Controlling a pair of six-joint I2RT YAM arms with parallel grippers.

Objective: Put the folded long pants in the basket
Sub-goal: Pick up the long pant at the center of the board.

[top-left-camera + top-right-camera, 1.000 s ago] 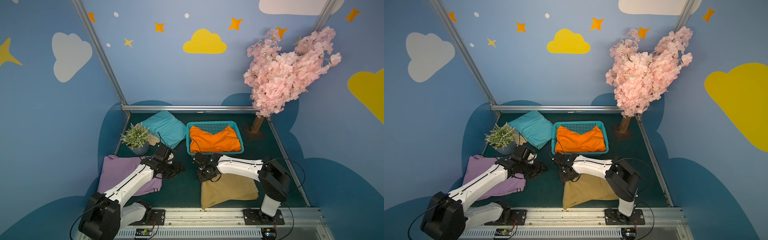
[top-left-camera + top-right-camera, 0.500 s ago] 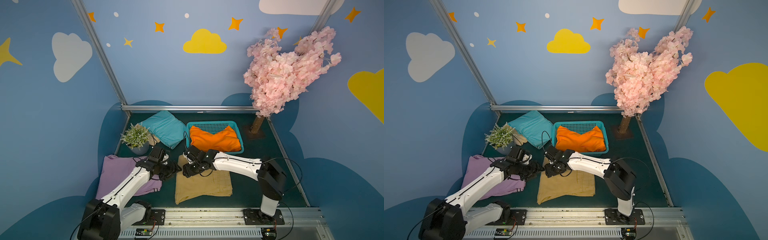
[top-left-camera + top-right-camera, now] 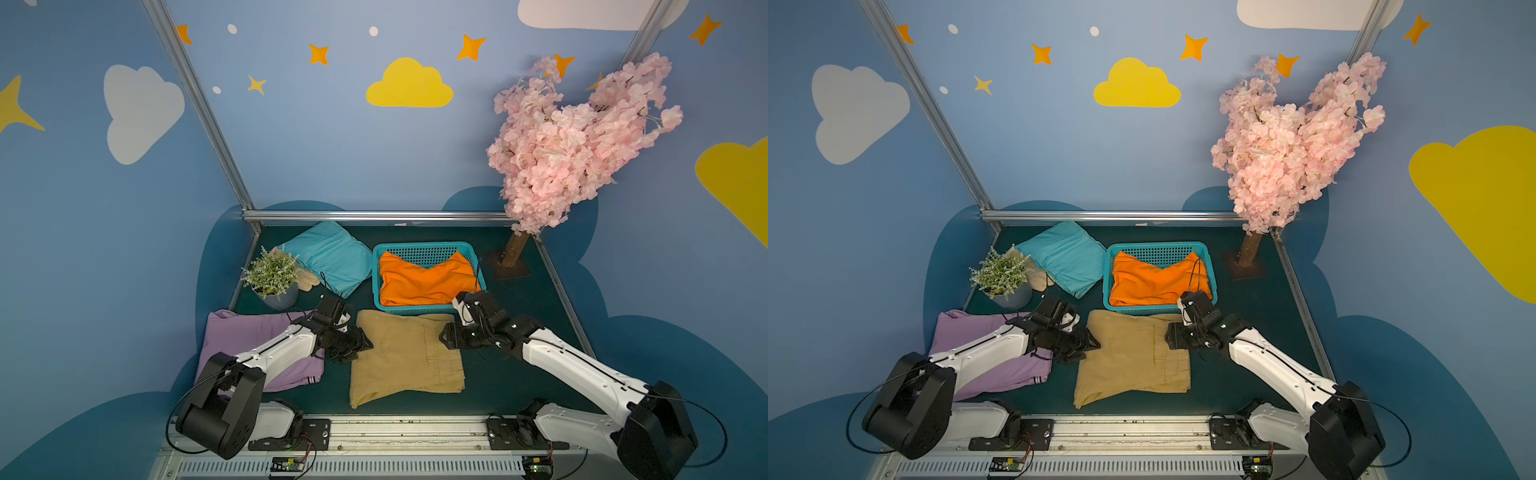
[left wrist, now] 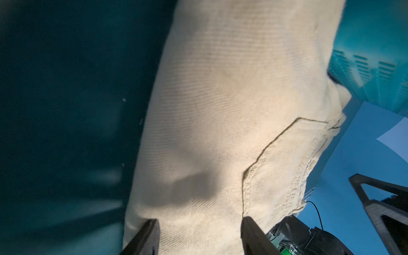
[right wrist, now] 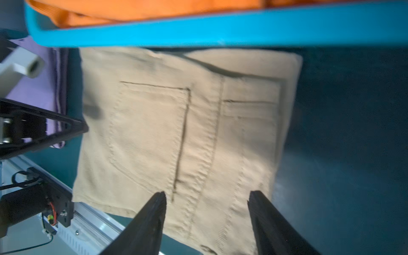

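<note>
I need to tilt my right gripper down and away from my left gripper next, onto the khaki pants' tree-side edge. Its open fingers are above the cloth.
The khaki long pants lie folded flat on the green mat, just in front of the basket. My left gripper is open at their left edge, its fingers straddling the cloth. My right gripper is open at their right edge, above the cloth. Orange pants fill the turquoise basket. Turquoise pants lie left of it. Lilac pants lie at the front left, partly under my left arm.
A grey plant pot and a beige glove sit at the back left. The pink blossom tree's trunk stands right of the basket. Metal frame rails border the mat.
My right gripper, shut on the khaki pants, dragged them left, then opened and swung back to their right edge. My left gripper barely moved; their left edge came up to it.
</note>
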